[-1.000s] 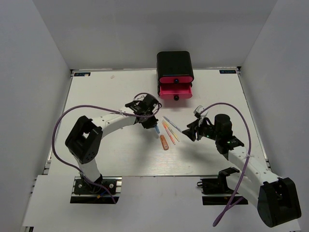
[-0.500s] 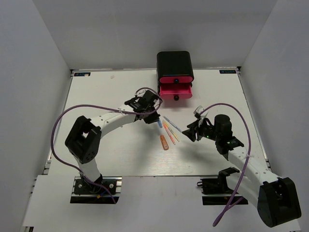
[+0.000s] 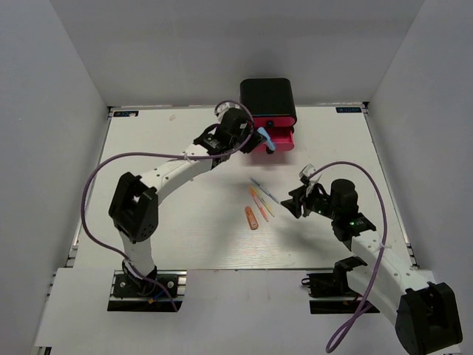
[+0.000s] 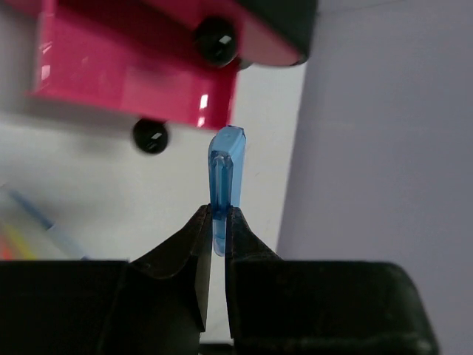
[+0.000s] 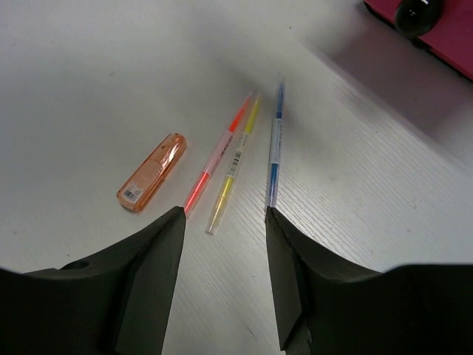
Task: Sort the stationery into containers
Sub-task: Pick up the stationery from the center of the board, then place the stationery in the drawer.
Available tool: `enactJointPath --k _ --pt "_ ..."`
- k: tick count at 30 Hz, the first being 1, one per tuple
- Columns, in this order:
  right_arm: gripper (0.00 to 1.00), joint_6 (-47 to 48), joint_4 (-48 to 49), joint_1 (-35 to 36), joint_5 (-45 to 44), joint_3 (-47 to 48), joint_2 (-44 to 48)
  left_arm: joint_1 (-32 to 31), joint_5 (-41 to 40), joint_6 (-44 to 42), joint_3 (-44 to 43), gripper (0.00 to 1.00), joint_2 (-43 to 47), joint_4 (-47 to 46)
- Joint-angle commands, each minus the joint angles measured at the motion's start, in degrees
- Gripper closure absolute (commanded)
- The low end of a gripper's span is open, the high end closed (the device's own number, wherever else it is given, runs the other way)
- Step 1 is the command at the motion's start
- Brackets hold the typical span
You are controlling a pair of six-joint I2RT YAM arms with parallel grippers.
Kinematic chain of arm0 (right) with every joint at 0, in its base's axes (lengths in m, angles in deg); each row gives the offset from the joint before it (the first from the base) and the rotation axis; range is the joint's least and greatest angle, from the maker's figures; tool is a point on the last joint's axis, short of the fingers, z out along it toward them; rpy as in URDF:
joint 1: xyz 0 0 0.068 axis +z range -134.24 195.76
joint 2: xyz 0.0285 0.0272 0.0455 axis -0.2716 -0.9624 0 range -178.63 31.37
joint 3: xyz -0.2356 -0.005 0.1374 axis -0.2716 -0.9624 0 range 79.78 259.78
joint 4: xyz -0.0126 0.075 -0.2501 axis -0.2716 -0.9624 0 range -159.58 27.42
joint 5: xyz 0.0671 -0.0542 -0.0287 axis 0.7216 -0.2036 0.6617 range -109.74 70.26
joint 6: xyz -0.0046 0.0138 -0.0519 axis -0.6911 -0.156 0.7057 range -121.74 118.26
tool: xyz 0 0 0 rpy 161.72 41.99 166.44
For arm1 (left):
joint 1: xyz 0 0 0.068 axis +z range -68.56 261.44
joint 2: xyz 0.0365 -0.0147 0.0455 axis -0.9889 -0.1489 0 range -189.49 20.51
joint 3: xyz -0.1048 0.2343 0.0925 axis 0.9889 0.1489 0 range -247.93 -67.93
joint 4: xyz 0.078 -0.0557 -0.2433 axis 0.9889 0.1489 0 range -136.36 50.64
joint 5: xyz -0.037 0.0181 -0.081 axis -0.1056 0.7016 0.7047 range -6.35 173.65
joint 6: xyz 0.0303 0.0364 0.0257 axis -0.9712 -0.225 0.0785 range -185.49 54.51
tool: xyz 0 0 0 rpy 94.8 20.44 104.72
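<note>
Next, the left gripper moves outward and down over the open pink drawer point(image 4: 133, 70) to release the blue marker, because the marker's near end hangs by the front knob.
My left gripper point(image 3: 260, 140) is shut on a stubby blue marker point(image 4: 224, 174) and holds it above the open pink drawer point(image 4: 133, 70) of the black cabinet point(image 3: 267, 98); the marker point(image 3: 267, 140) also shows in the top view. My right gripper point(image 5: 224, 214) is open and empty, low over the table, just short of three thin pens: pink point(image 5: 216, 154), yellow point(image 5: 236, 163) and blue-grey point(image 5: 275, 146). A stubby orange marker point(image 5: 151, 171) lies to their left. In the top view the pens point(image 3: 261, 198) and orange marker point(image 3: 252, 217) lie mid-table.
The cabinet stands at the table's far edge, with a shut upper drawer point(image 3: 269, 120) and black knobs point(image 4: 151, 136). Grey walls enclose the table on three sides. Purple cables loop from both arms.
My left gripper has lifted the blue marker off the table beside the pens and carried it forward and right to the open drawer. The right arm has barely moved.
</note>
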Motion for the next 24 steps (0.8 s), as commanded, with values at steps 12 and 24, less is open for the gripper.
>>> enactJointPath --k 12,24 --pt "0.45 0.85 -1.78 -0.20 -4.00 -3.44 8.51 2.36 -0.22 11.89 -13.35 0.86 -11.70 -4.00" --pt "0.45 0.85 -1.25 -0.29 -4.26 -3.53 7.90 2.89 -1.98 18.04 -10.97 0.88 -12.31 -2.96"
